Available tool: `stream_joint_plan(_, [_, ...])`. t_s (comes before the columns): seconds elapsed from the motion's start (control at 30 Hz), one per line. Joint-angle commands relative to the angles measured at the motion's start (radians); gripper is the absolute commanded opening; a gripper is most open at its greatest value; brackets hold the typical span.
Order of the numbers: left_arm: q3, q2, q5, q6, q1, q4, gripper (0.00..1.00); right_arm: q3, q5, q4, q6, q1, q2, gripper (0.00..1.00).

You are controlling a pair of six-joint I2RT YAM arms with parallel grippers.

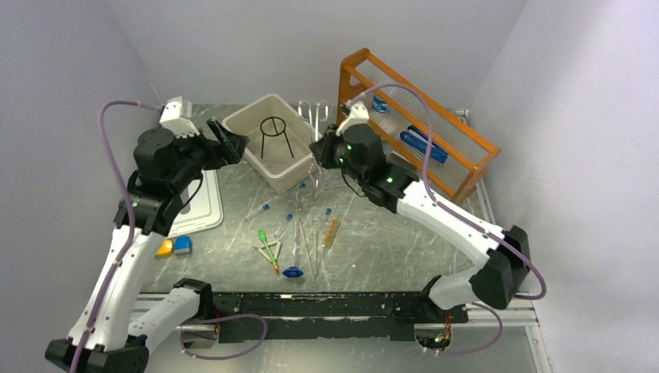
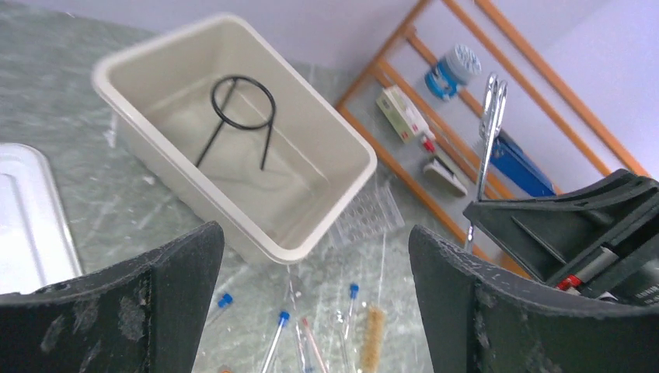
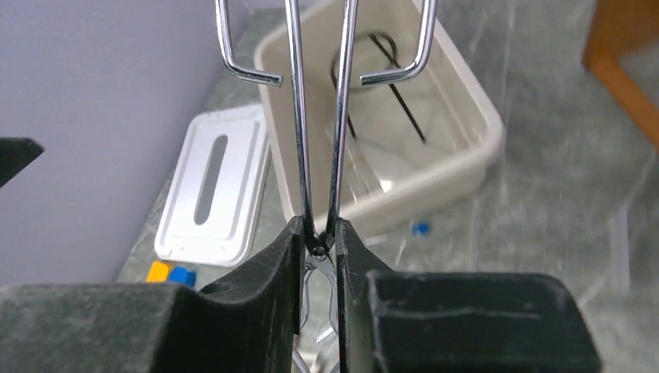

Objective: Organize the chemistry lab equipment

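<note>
The robot's right gripper should next move over the bin's rim and down into the gap beside the side of the bin nearest the white lid, where the ring stand leaves room.
My right gripper [image 3: 320, 242] is shut on the metal crucible tongs [image 3: 319, 116], holding them upright above the table beside the beige bin [image 1: 247, 148]; they also show in the top view [image 1: 315, 113] and the left wrist view [image 2: 489, 116]. The black wire ring stand [image 1: 273, 134] stands inside the bin. My left gripper [image 1: 231, 144] is open and empty over the bin's left rim. Blue-capped test tubes [image 1: 259, 210], a brush [image 1: 332, 231], a green stick-like tool [image 1: 268, 247] and glass rods [image 1: 307, 249] lie loose on the table. The clear tube rack [image 2: 365, 221] lies against the bin's near corner.
The orange wooden shelf rack [image 1: 412, 132] stands at the back right with blue items on it. A white lid [image 1: 200, 203] lies at the left, with small orange and blue blocks [image 1: 173, 247] in front of it. A small blue piece [image 1: 293, 272] lies near the front.
</note>
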Motion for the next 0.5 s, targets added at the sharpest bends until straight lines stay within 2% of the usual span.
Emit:
stream_joint_plan(0.0, [0.059,-0.057,-0.194,0.019,0.004,-0.057,0.92,0.131,-0.076,0.210,-0.244,0.001,0.130,0.00])
stream_joint_plan(0.2, [0.113,-0.041,-0.188,0.044,0.004,-0.135,0.91,0.310,-0.173,0.307,-0.382,0.001,0.346,0.00])
stream_joint_plan(0.47, [0.172,-0.044,-0.421,0.100,0.004,-0.202,0.95,0.563,-0.281,0.312,-0.419,0.001,0.651,0.00])
